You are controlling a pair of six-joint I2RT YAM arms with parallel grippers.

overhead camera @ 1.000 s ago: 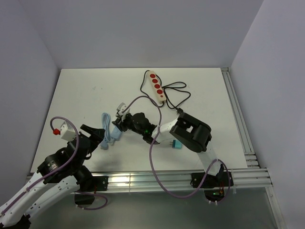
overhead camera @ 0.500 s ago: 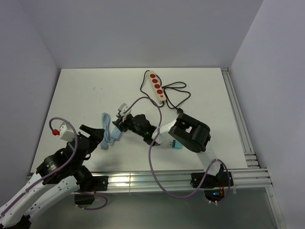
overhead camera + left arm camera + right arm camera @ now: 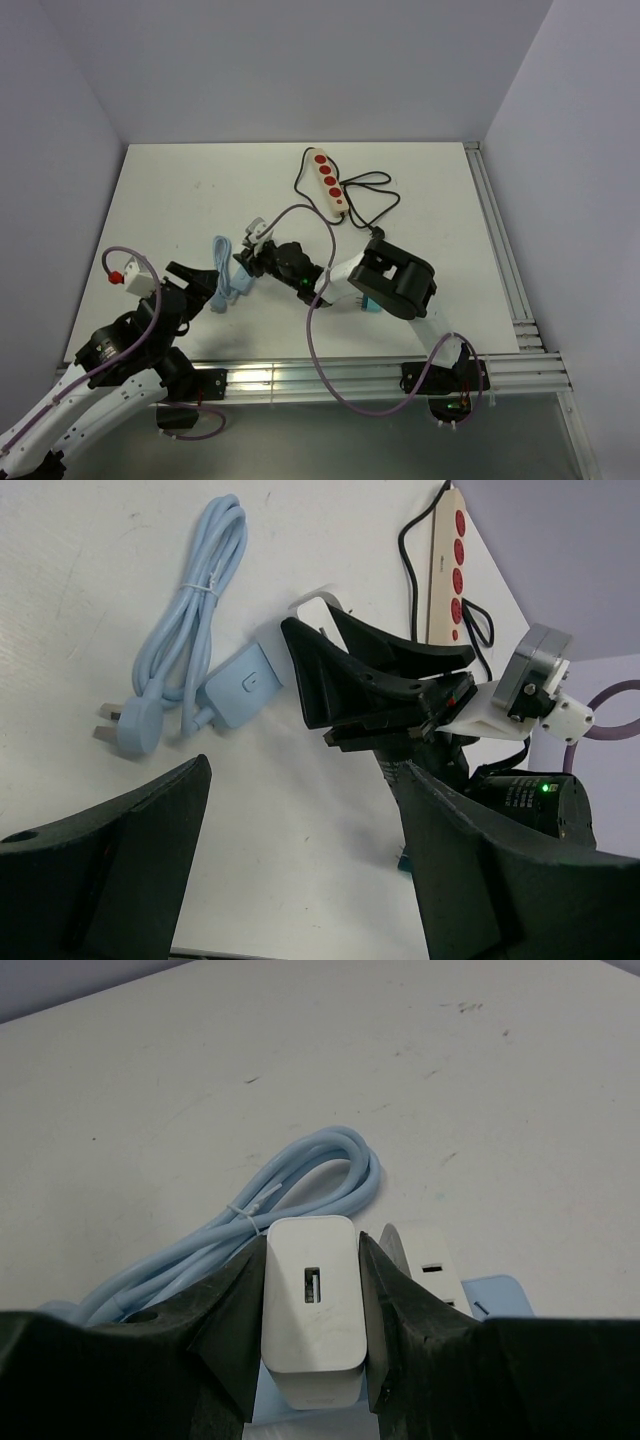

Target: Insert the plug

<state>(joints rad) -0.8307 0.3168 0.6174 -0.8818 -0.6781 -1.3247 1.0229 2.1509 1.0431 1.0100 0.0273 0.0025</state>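
My right gripper will next tilt flatter, press the charger down onto the blue adapter block just below it and release it.
My right gripper (image 3: 312, 1260) is shut on a white USB charger plug (image 3: 312, 1320), held between both fingers just above the table. Beside it lie a white socket piece with slots (image 3: 432, 1265) and a light blue adapter block (image 3: 495, 1295). A coiled light blue cable (image 3: 290, 1195) lies behind them. In the top view the right gripper (image 3: 258, 250) is left of centre, next to the blue cable (image 3: 228, 275). The white power strip with red sockets (image 3: 330, 183) lies further back. My left gripper (image 3: 305, 770) is open and empty, near the front left (image 3: 200, 285).
The power strip's black cord (image 3: 372, 205) loops to its right. A teal piece (image 3: 368, 303) sits under the right arm. The blue cable's three-pin plug (image 3: 130, 725) lies by the blue adapter (image 3: 245, 685). Aluminium rails (image 3: 500, 260) run along the right and front edges.
The right arm has shifted slightly left and toward the front with the white charger still held. The left arm has barely moved.
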